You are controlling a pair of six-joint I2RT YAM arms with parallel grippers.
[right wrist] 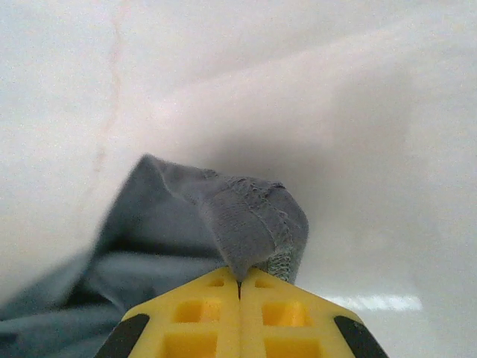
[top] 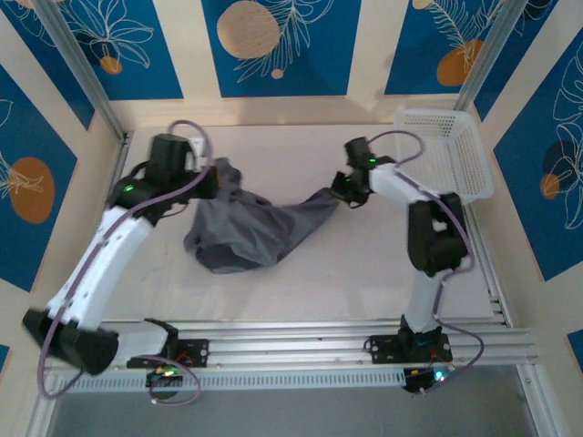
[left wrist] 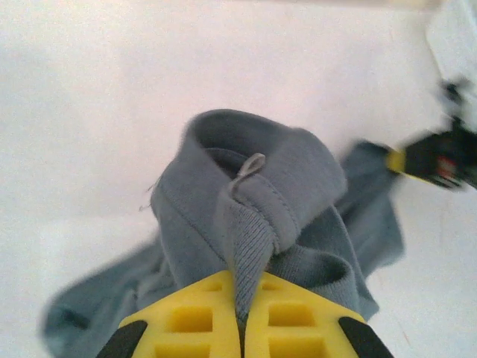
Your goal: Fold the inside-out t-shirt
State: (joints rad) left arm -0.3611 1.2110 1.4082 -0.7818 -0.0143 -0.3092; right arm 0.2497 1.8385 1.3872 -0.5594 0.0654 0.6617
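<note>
The t-shirt (top: 250, 228) lies bunched, so I will move my left gripper away from my right gripper, then back and down to let go on the tabletop below it.
The slate-grey t-shirt (top: 250, 228) lies bunched in the middle of the white table, stretched between both grippers. My left gripper (top: 217, 176) is shut on the shirt's left end; the left wrist view shows a ribbed fold of the t-shirt (left wrist: 253, 216) pinched between the yellow fingers (left wrist: 201, 321), and my left gripper (left wrist: 242, 317) holds it tight. My right gripper (top: 342, 193) is shut on the shirt's right corner. In the right wrist view a stitched hem of the t-shirt (right wrist: 250, 220) sticks out of my right gripper (right wrist: 239, 287).
A white mesh basket (top: 446, 150) stands at the back right of the table (top: 301, 282). Blue patterned panels wall the cell on three sides. An aluminium rail (top: 301, 350) with both arm bases runs along the near edge.
</note>
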